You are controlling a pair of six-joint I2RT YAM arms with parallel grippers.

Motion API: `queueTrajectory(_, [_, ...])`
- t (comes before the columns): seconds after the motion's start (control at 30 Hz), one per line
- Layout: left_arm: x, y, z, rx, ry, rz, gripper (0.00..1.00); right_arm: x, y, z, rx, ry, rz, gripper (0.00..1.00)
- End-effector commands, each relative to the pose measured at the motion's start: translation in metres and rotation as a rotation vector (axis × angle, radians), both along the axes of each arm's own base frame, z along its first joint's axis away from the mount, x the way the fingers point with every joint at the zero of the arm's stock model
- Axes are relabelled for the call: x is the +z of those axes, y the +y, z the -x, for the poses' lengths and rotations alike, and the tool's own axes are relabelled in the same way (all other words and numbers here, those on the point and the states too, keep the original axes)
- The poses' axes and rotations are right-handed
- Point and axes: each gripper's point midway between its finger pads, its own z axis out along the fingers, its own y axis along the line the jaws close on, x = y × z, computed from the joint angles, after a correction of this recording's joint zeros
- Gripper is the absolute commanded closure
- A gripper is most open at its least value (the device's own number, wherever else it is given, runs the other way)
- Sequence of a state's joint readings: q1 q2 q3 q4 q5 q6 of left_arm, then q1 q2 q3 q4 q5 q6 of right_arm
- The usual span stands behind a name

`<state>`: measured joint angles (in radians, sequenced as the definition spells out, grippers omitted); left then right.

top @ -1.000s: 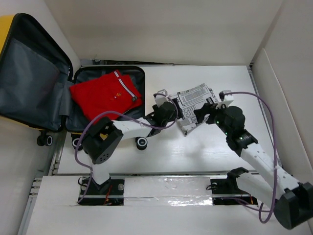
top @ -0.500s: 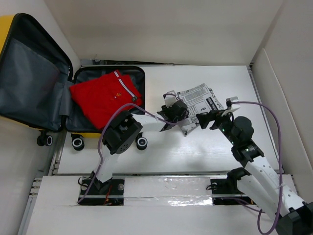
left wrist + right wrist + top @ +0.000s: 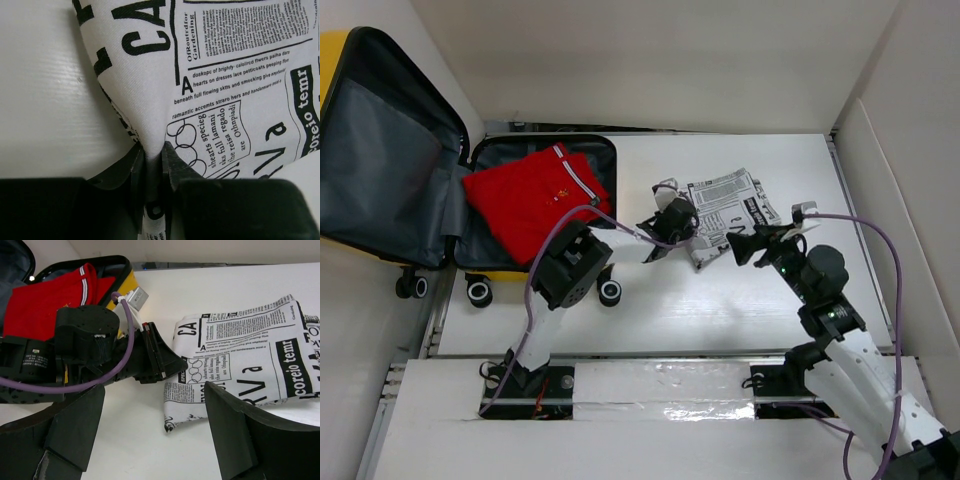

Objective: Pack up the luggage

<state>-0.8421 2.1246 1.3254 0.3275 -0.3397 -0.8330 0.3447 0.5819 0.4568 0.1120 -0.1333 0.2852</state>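
Note:
I should lift my left gripper and swing the cloth over the red garment [image 3: 535, 195] to release it, since the red garment lies to the gripper's left in the top view.
The luggage [image 3: 385, 160] lies open at the far left, yellow shell with dark grey lining. A folded red garment [image 3: 535, 195] rests in its lower half. On the table lies a folded newspaper-print cloth [image 3: 725, 205]. My left gripper [image 3: 688, 228] is shut on the cloth's left edge; in the left wrist view the cloth [image 3: 225, 75] is pinched into a ridge between the two fingertips of that gripper [image 3: 154, 147]. My right gripper [image 3: 763, 238] hovers open at the cloth's near right side. In the right wrist view it [image 3: 155, 390] holds nothing and looks at the cloth [image 3: 245, 350].
The luggage's black wheels [image 3: 610, 291] stand on both sides of the left arm. White walls enclose the table at the back and on the right [image 3: 890, 180]. A purple cable [image 3: 865, 225] loops over the right arm.
My left gripper has slid right onto the cloth's left edge and shut on it. My right gripper has pulled back off the cloth toward the right, still open.

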Motion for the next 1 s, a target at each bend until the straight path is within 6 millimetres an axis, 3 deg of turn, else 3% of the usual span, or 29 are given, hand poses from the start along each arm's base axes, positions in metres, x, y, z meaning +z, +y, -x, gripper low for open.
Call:
queueTrajectory(0.0, [0.043,0.012,-0.026,-0.05,-0.103,0.032,1.0,0.01,0.0,0.003,0.014,-0.036,-0.016,0.15])
queueTrajectory(0.07, [0.07,0.017,-0.033,-0.069,-0.15,0.03,1.0,0.008,0.0,0.003,0.011,-0.031,-0.022,0.15])
queueTrajectory(0.1, [0.096,0.023,-0.038,-0.087,-0.202,0.017,1.0,0.007,0.001,0.003,0.014,-0.032,-0.026,0.15])
queueTrajectory(0.13, [0.108,0.024,-0.036,-0.111,-0.22,0.003,1.0,0.007,0.001,0.003,0.018,-0.037,-0.029,0.15])
queueTrajectory(0.17, [0.139,0.03,-0.044,-0.121,-0.262,0.016,1.0,0.007,0.003,0.004,0.027,-0.038,-0.029,0.15])
queueTrajectory(0.23, [0.158,0.037,-0.046,-0.192,-0.267,-0.022,1.0,0.008,0.003,0.005,0.03,-0.041,-0.03,0.15])
queueTrajectory(0.27, [0.19,0.03,-0.045,-0.26,-0.291,0.027,1.0,0.008,0.002,0.005,0.027,-0.04,-0.03,0.15])
queueTrajectory(0.33, [0.207,0.051,-0.048,-0.261,-0.272,-0.004,1.0,0.008,0.003,0.006,0.035,-0.041,-0.03,0.15])
queueTrajectory(0.4, [0.252,0.073,-0.047,-0.237,-0.347,-0.032,1.0,0.008,0.006,0.008,0.051,-0.043,-0.027,0.15])
queueTrajectory(0.47, [0.271,0.106,-0.049,-0.198,-0.354,-0.069,1.0,0.008,0.003,0.008,0.038,-0.041,-0.024,0.15])
queueTrajectory(0.5, [0.291,0.121,-0.045,-0.182,-0.379,-0.064,1.0,0.007,0.003,0.008,0.034,-0.041,-0.022,0.15])
queueTrajectory(0.57, [0.296,0.164,-0.05,-0.117,-0.36,-0.097,1.0,0.01,0.003,0.009,0.039,-0.051,-0.022,0.15])
queueTrajectory(0.6, [0.311,0.183,-0.045,-0.091,-0.39,-0.109,1.0,0.012,0.005,0.011,0.047,-0.055,-0.024,0.15])
queueTrajectory(0.63, [0.314,0.201,-0.046,-0.058,-0.395,-0.123,1.0,0.012,0.004,0.01,0.042,-0.056,-0.023,0.15])
queueTrajectory(0.67, [0.3,0.237,-0.052,0.007,-0.369,-0.15,1.0,0.012,0.003,0.01,0.034,-0.057,-0.021,0.15])
queueTrajectory(0.73, [0.305,0.276,-0.052,0.072,-0.401,-0.159,1.0,0.011,0.003,0.008,0.03,-0.049,-0.022,0.15])
queueTrajectory(0.77, [0.276,0.307,-0.053,0.098,-0.347,-0.164,1.0,0.011,0.003,0.008,0.033,-0.051,-0.02,0.15])
queueTrajectory(0.83, [0.26,0.342,-0.052,0.151,-0.323,-0.173,1.0,0.011,0.005,0.009,0.048,-0.046,-0.012,0.15])
queueTrajectory(0.87, [0.236,0.358,-0.049,0.178,-0.272,-0.184,1.0,0.01,0.006,0.009,0.05,-0.042,-0.01,0.15])
queueTrajectory(0.9, [0.228,0.39,-0.047,0.244,-0.254,-0.191,1.0,0.009,0.005,0.008,0.045,-0.041,-0.01,0.15])
queueTrajectory(0.97, [0.208,0.416,-0.04,0.285,-0.216,-0.216,1.0,0.008,0.005,0.008,0.044,-0.038,-0.01,0.15])
